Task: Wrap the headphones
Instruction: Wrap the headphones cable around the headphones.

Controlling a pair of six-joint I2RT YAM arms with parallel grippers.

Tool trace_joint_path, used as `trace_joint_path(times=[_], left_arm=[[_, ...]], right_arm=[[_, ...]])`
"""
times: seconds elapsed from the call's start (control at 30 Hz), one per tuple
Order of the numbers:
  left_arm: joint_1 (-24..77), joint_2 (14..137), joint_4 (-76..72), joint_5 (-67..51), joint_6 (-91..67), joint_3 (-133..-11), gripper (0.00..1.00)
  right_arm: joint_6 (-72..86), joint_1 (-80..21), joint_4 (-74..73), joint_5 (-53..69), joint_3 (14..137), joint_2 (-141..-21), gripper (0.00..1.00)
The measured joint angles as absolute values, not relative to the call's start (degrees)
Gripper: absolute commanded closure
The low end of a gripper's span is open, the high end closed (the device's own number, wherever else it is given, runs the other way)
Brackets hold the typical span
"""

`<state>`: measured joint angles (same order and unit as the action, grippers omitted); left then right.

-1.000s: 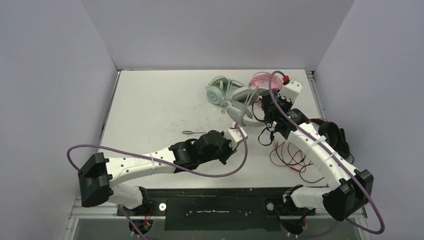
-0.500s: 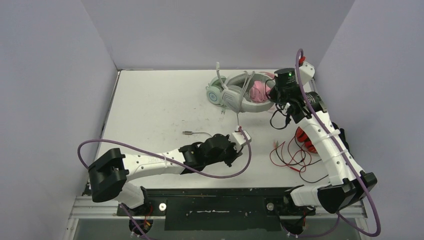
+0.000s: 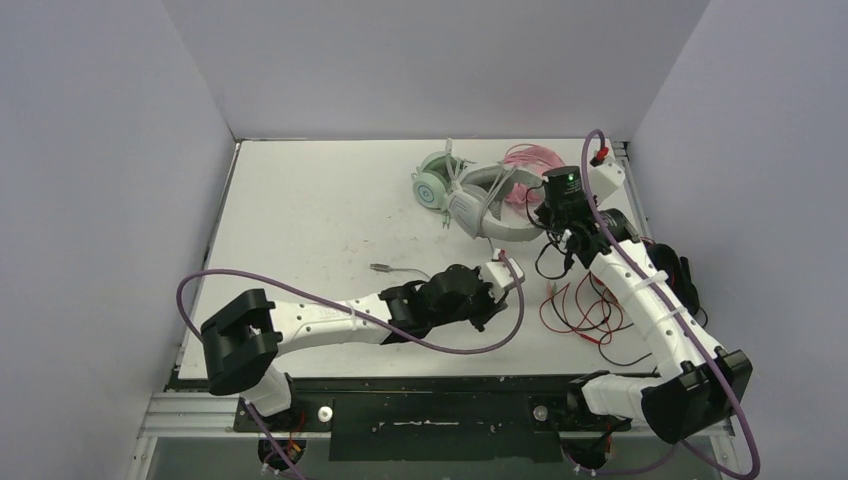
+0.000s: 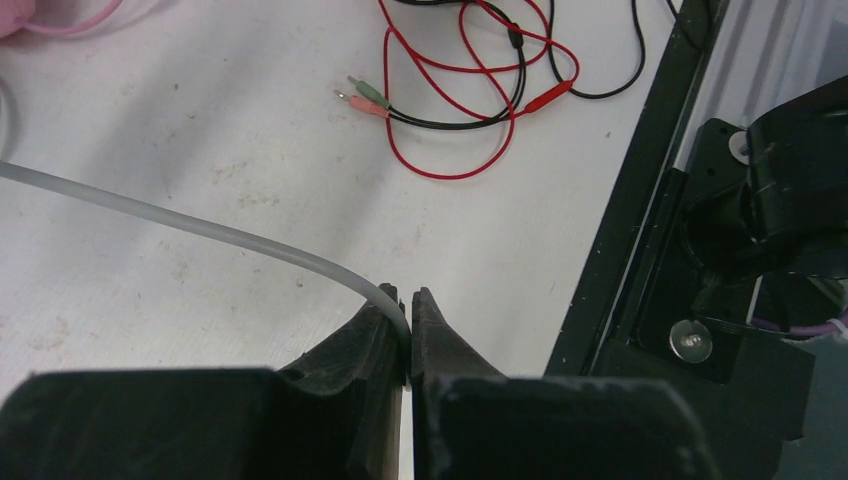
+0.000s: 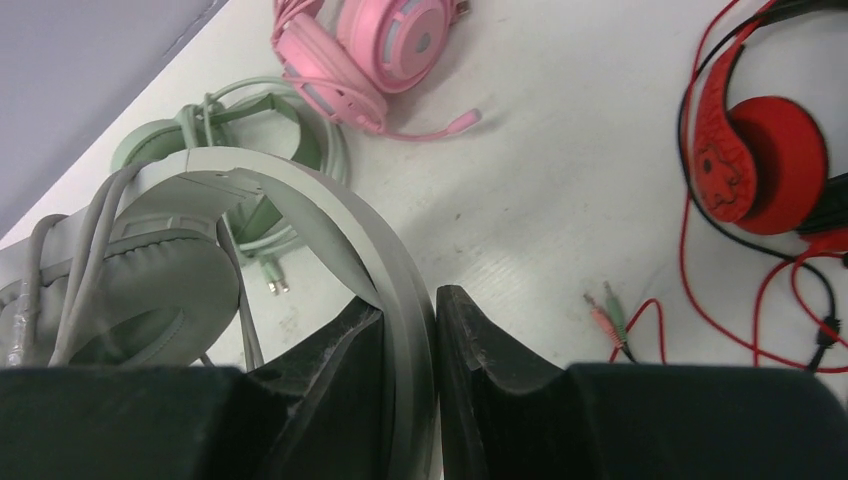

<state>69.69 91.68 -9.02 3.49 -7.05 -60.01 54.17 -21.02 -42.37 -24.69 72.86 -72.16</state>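
Observation:
I will next swing my left gripper outward, bring the cable around the grey cup (image 3: 466, 212) and let it go, as that strand-looped cup is outward of my gripper.
My right gripper (image 5: 412, 302) is shut on the headband of the pale grey-white headphones (image 5: 330, 215) and holds them tilted at the back right (image 3: 490, 208). Cable strands loop over their grey cup (image 5: 150, 290). My left gripper (image 4: 410, 300) is shut on their thin grey cable (image 4: 200, 228), low over the table near the front middle (image 3: 505, 270). The cable's plug end (image 3: 380, 267) lies on the table to the left. The mint green headphones (image 5: 240, 120) and the pink headphones (image 5: 380, 40) lie behind the grey ones, at the back of the table.
A red and black headset (image 5: 765, 165) lies at the right edge, under my right arm (image 3: 665, 275). Its red and black cable (image 3: 580, 312) sprawls near the front right, with pink and green jacks (image 4: 365, 98). The black front rail (image 4: 640, 200) is close to my left gripper.
My left gripper has moved right with the cable. My right gripper lifted the grey headphones toward the back, turned them, then came back nearer and lower.

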Motion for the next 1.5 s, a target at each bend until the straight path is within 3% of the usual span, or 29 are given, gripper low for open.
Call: trace_joint_path(times=[0.43,0.7,1.17,1.5], left_arm=[[70.59,83.66,8.47,10.76,-3.64,-62.43,1.0],[71.33,83.4,17.21,23.22,5.74,-67.44,1.0],[69.58,83.64,13.39,39.83,16.71,-67.55,0.9],[69.56,83.7,0.71,47.59,22.39,-66.11,0.82]], right_arm=[[44.18,-21.96,-35.94,-39.05,56.62,-66.98,1.0],[39.48,-30.37,-33.91,-43.51,54.22,-66.52,1.0],[34.02,-33.65,-34.37,-38.44,53.41,-57.56,1.0],[35.03,-33.65,-38.17,-33.85,55.72,-61.47,1.0]])
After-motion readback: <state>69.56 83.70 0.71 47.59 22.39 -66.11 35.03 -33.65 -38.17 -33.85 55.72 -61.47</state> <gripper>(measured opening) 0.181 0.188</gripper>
